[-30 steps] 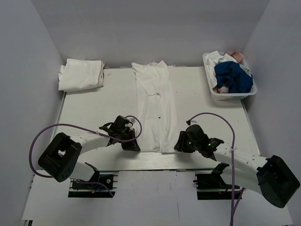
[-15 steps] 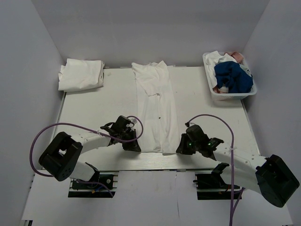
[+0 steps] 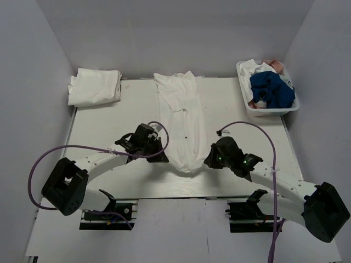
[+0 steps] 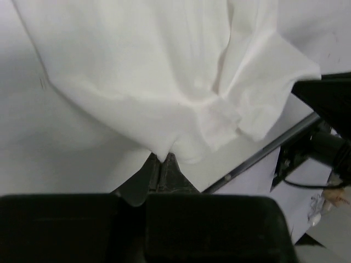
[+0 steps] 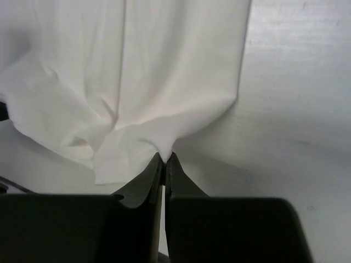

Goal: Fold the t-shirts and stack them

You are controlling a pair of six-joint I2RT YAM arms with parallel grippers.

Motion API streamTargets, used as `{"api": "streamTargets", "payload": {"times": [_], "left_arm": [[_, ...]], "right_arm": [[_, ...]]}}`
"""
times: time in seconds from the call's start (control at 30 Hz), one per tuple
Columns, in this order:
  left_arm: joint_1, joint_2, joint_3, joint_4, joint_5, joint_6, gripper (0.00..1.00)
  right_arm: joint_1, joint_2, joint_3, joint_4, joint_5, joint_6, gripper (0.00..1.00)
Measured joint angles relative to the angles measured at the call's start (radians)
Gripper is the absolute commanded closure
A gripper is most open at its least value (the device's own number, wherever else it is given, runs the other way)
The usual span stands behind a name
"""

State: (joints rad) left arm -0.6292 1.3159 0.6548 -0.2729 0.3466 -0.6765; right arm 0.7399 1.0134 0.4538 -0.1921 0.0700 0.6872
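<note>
My right gripper should next carry the pinched corner of the t-shirt outward over the t-shirt's middle part (image 3: 194,106) and let go, so only the near part of the long t-shirt is folded over. That middle part lies flat farther out.
A long white t-shirt (image 3: 182,118) lies lengthwise down the middle of the table, folded narrow. My left gripper (image 3: 163,157) is shut on its near left corner, seen pinched in the left wrist view (image 4: 163,155). My right gripper (image 3: 207,161) is shut on its near right corner, seen pinched in the right wrist view (image 5: 164,155). The near hem (image 3: 186,164) is lifted and sags between the two grippers. A folded white t-shirt (image 3: 94,86) lies at the far left corner.
A white bin (image 3: 245,98) at the far right holds blue, white and pink clothes. White walls close in the table on three sides. The table's near metal edge (image 4: 263,150) runs just behind the grippers.
Both grippers have moved away from the near edge and up, carrying the shirt's near hem with them. The hem now hangs gathered between them instead of lying flat.
</note>
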Motion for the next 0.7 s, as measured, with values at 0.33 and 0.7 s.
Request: {"api": "streamTargets", "payload": {"times": [0.33, 0.7], "left_arm": [[0.032, 0.183, 0.302, -0.056, -0.245, -0.012, 1.00], [0.138, 0.446, 0.633, -0.101, -0.437, 0.005, 1.00]], "right_arm": [[-0.046, 0.255, 0.286, 0.084, 0.253, -0.026, 1.00], [-0.158, 0.539, 0.592, 0.204, 0.290, -0.127, 1.00]]}}
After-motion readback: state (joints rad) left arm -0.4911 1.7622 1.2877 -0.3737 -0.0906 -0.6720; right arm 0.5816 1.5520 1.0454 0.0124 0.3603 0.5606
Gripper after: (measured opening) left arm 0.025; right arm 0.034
